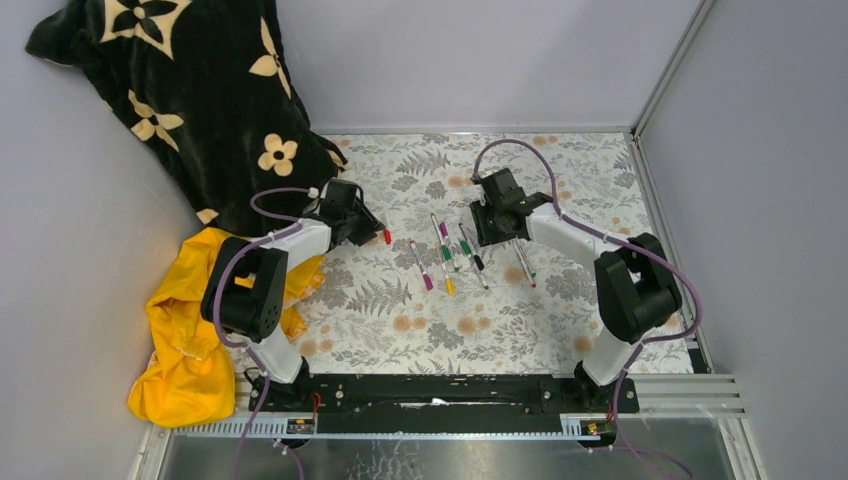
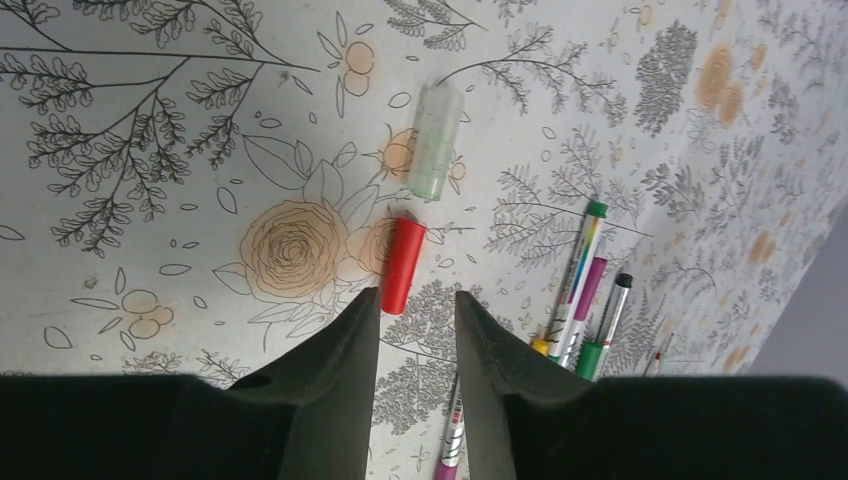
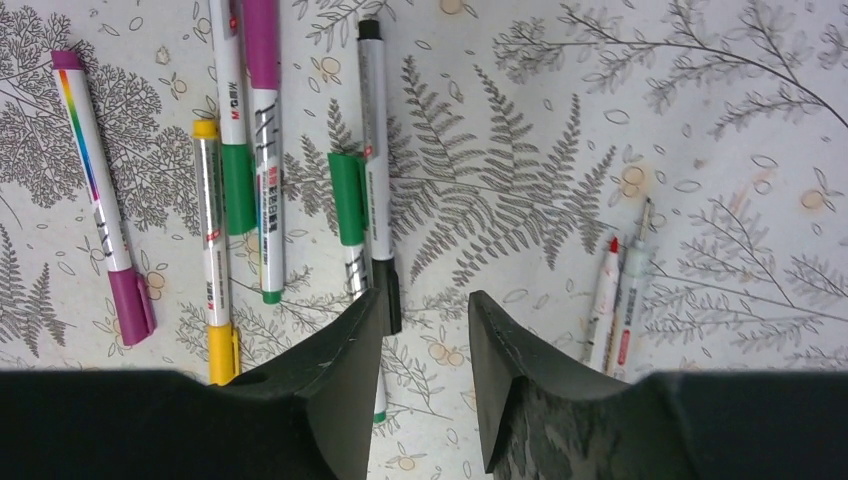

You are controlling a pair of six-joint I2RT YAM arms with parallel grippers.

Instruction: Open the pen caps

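Note:
I should move my right gripper to the left in the top view next and lower it onto the black-capped pen's body (image 1: 467,237) (image 3: 376,135), because the black cap is still on the pen's near end.
Several pens (image 1: 447,255) lie side by side mid-table, with two more (image 1: 524,264) to the right. In the right wrist view I see a magenta-capped pen (image 3: 98,196), a yellow-capped pen (image 3: 212,250), a green-capped pen (image 3: 350,210) and a black-capped pen (image 3: 376,160). Two uncapped pens (image 3: 617,295) lie to the right. A loose red cap (image 2: 402,265) and a pale clear cap (image 2: 436,142) lie on the cloth. My left gripper (image 2: 418,300) is open and empty just short of the red cap (image 1: 387,237). My right gripper (image 3: 425,300) is open and empty above the pens, beside the black cap (image 3: 387,290).
The flowered tablecloth (image 1: 400,320) covers the table. A black flowered blanket (image 1: 190,100) lies at the back left and a yellow cloth (image 1: 190,350) at the left edge. Grey walls and a metal frame (image 1: 660,80) close in the space.

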